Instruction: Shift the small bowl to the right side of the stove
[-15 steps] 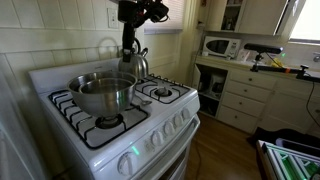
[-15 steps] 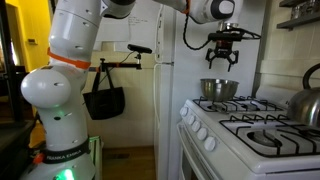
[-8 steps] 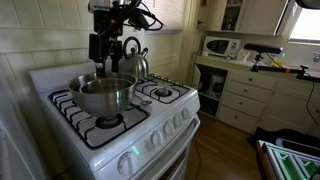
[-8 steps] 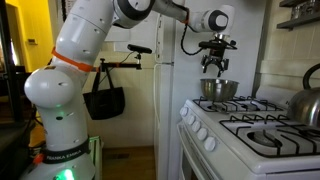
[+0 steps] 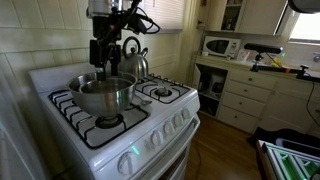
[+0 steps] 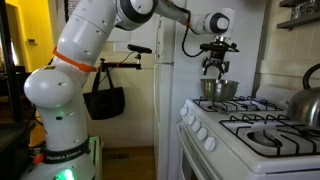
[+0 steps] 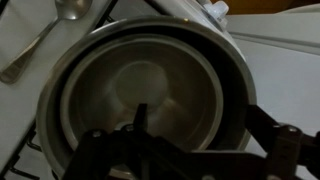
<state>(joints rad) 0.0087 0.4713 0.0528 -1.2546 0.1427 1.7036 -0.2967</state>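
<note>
My gripper lowers astride the small bowl's rim [image 7: 217, 122] next, one finger inside, one in the dark gap, as the gap separates it from the pot's side.
A large steel pot [image 5: 103, 93] stands on the front burner of the white stove [image 5: 150, 122]; both also show in an exterior view, pot [image 6: 218, 89] and stove [image 6: 232, 137]. From the wrist, the pot's rim [image 7: 240, 75] rings a smaller shiny round vessel [image 7: 130, 85] that looks like the small bowl nested inside; it also shows in one exterior view. My gripper [image 5: 103, 62] [image 6: 214, 66] hangs just above the pot, open. In the wrist view [image 7: 212, 130] one finger is over the inside and the other is beyond the rim.
A steel kettle [image 5: 133, 60] [image 6: 308, 100] sits on a back burner. A spoon [image 7: 45, 45] lies on the stove top beside the pot. A microwave [image 5: 222, 46] stands on the side counter. A white fridge [image 6: 170, 90] stands beyond the stove.
The gripper moved to the left in exterior view 1 and lowered a little; in the last half second it has hardly moved.
</note>
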